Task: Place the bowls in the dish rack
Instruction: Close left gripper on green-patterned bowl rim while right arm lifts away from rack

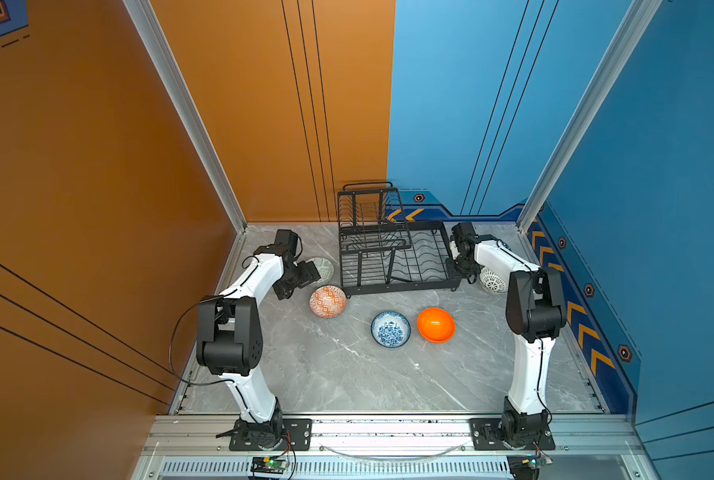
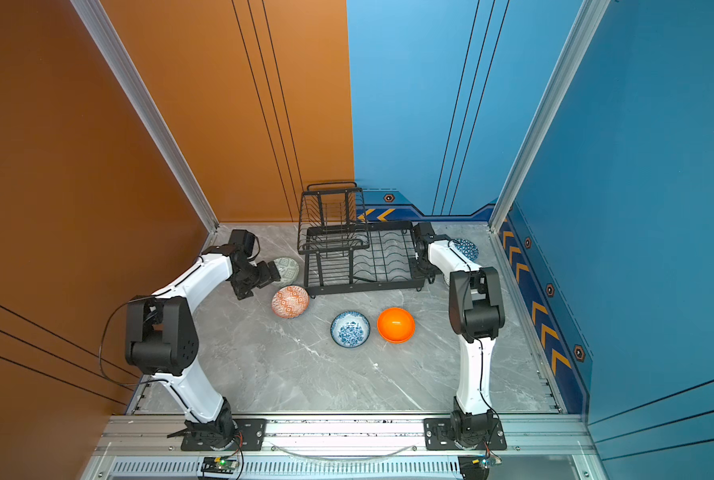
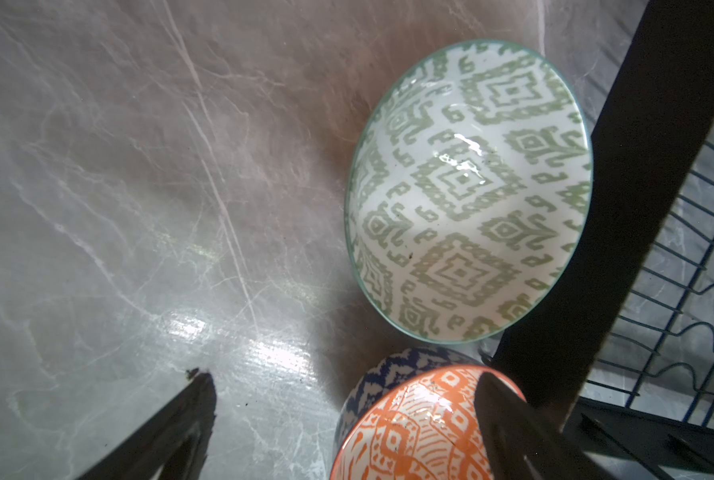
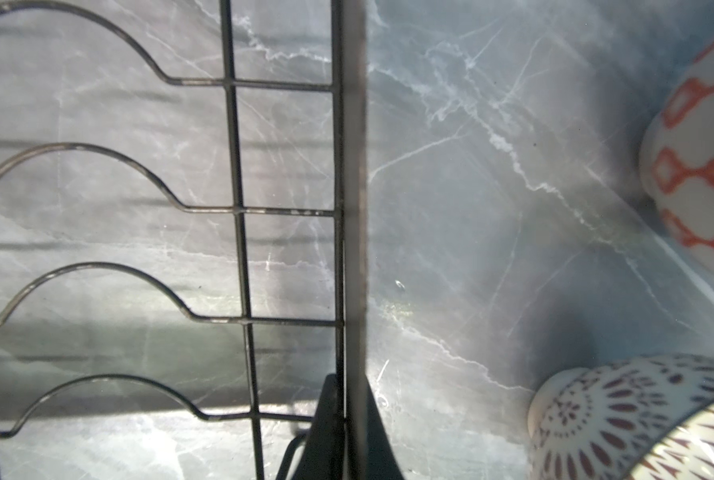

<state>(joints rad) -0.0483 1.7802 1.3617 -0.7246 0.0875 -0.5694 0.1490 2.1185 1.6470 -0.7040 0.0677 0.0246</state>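
My left gripper moves outward and down next onto the part of the pale green bowl's rim farthest from the rack, since open table lies beside it.
The black wire dish rack (image 1: 392,253) (image 2: 357,255) stands at the back with nothing in it. My right gripper (image 1: 457,266) (image 4: 344,390) is shut on its right side rim (image 4: 353,208). My left gripper (image 1: 310,274) (image 3: 344,384) hangs open between the pale green bowl (image 1: 325,266) (image 3: 467,191) and the orange-white diamond bowl (image 1: 327,301) (image 3: 413,432), with one finger (image 3: 500,411) over that bowl's rim. The blue-white floral bowl (image 1: 390,329) and the plain orange bowl (image 1: 435,325) sit in front of the rack. The white-black lattice bowl (image 1: 493,281) (image 4: 621,419) and the blue-white triangle bowl (image 2: 465,248) lie right of the rack, partly behind my right arm.
The grey marble table (image 1: 347,374) is walled at the left, back and right. A metal rail (image 1: 388,428) carrying both arm bases runs along the front. A bowl with an orange lattice outside (image 4: 704,166) shows in the right wrist view.
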